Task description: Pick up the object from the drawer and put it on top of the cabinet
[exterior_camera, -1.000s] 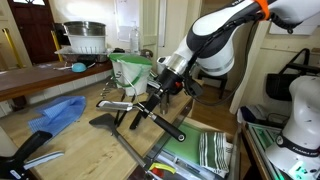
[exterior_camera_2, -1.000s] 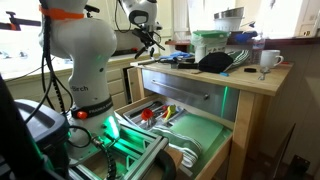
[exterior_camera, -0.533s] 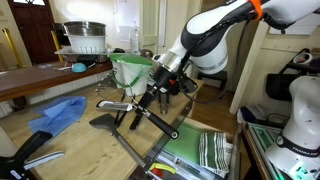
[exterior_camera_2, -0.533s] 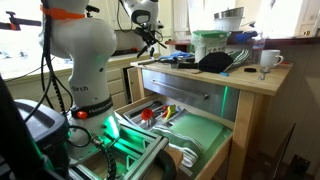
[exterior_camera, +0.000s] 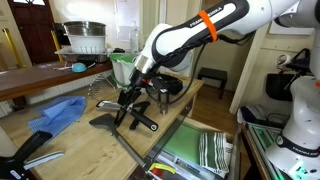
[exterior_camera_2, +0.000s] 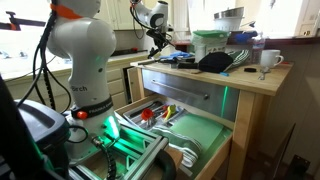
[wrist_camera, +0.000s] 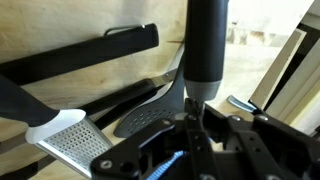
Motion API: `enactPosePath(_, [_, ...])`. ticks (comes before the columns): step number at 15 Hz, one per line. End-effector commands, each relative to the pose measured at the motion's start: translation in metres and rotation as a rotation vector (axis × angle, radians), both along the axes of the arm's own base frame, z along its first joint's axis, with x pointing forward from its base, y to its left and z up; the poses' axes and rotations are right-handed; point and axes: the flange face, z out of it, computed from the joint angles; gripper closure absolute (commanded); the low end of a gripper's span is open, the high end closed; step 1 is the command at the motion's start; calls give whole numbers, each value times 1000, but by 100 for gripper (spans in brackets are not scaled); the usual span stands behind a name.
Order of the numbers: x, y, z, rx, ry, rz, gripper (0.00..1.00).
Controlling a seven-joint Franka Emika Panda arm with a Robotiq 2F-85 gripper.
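Note:
My gripper holds the black-handled utensil by the thin metal shaft next to the handle. It needs to lower the utensil a little toward the wood beside the slotted spatula, then let go of the shaft.
My gripper [exterior_camera: 128,97] is shut on the thin shaft next to the thick black handle [wrist_camera: 207,45] of a black utensil [exterior_camera: 146,120] and holds it low over the light wood cabinet top [exterior_camera: 80,140]. In the wrist view the handle runs up beyond the jaws [wrist_camera: 195,112]. The gripper also shows in an exterior view [exterior_camera_2: 158,42] above the cabinet top [exterior_camera_2: 245,82]. The drawer [exterior_camera: 185,150] is pulled open, with green lining and a striped cloth [exterior_camera: 214,150]. It also shows in an exterior view [exterior_camera_2: 200,140].
Other black utensils lie on the cabinet top: a slotted spatula [wrist_camera: 140,118], a long handle [wrist_camera: 90,50] and a perforated metal tool [wrist_camera: 65,135]. A blue cloth [exterior_camera: 60,112], a green-and-white tub [exterior_camera: 128,68] and a white mug [exterior_camera_2: 268,60] stand there. Utensils [exterior_camera_2: 155,113] lie in the drawer.
My gripper has moved away from the drawer and lower over the cabinet top, carrying the black utensil with it. The arm has stretched out further.

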Motion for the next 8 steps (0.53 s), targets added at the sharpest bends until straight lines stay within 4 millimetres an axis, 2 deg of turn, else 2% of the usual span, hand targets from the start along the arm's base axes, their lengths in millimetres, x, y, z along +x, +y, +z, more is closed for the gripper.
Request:
enactPosePath(1, [43, 2, -1, -4, 83, -51, 98])
enactPosePath(4, [56, -2, -12, -32, 129, -77, 98])
enactPosePath(8, [59, -20, -31, -54, 119, -102, 98])
